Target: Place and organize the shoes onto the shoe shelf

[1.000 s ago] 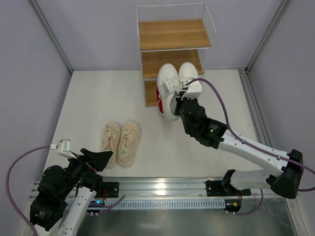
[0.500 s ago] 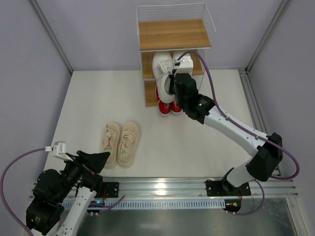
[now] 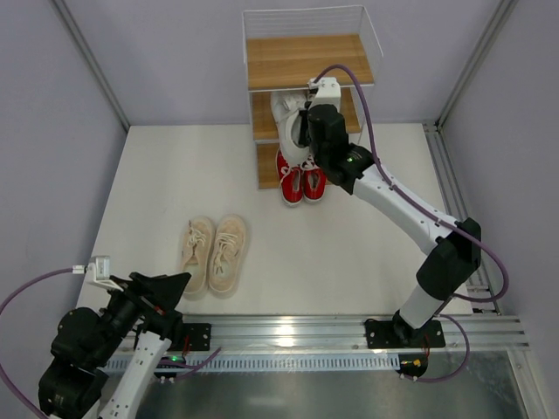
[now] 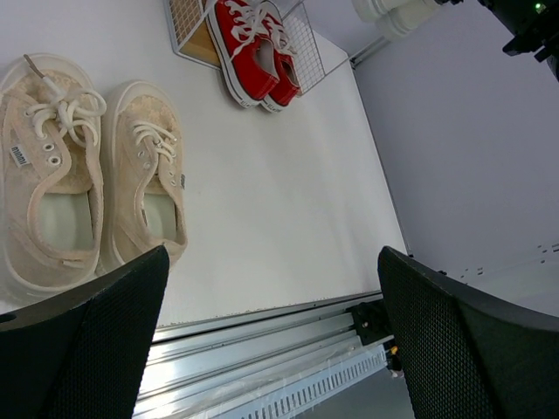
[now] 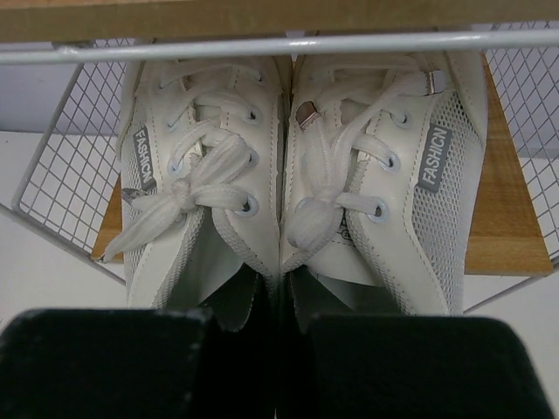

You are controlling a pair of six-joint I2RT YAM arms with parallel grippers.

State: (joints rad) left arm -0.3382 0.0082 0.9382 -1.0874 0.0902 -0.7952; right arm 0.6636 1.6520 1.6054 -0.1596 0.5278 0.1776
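Observation:
The white pair's heels still stick out past the near edge of the middle shelf. My right gripper should push outward, deeper over that shelf, and then open.
My right gripper [image 3: 301, 131] is shut on the inner collars of the white pair [image 5: 297, 166], one finger inside each shoe, and holds both at the middle tier of the shoe shelf [image 3: 306, 61], toes in over the board. The white pair [image 3: 286, 113] shows there in the top view, partly hidden by the arm. The red pair [image 3: 301, 181] sits on the bottom tier with heels sticking out; it also shows in the left wrist view [image 4: 255, 48]. The beige pair [image 3: 214, 253] lies on the floor, near my open, empty left gripper [image 3: 166, 286].
Purple-grey walls close in both sides and the back. A metal rail [image 3: 288, 336] carrying the arm bases runs along the near edge. The right arm stretches diagonally from the right base to the shelf. The shelf's top board [image 3: 307, 59] holds nothing.
My right arm has carried the white pair forward and slightly down from above the red pair into the shelf's middle tier. The red pair is now uncovered. The left arm has drawn back slightly.

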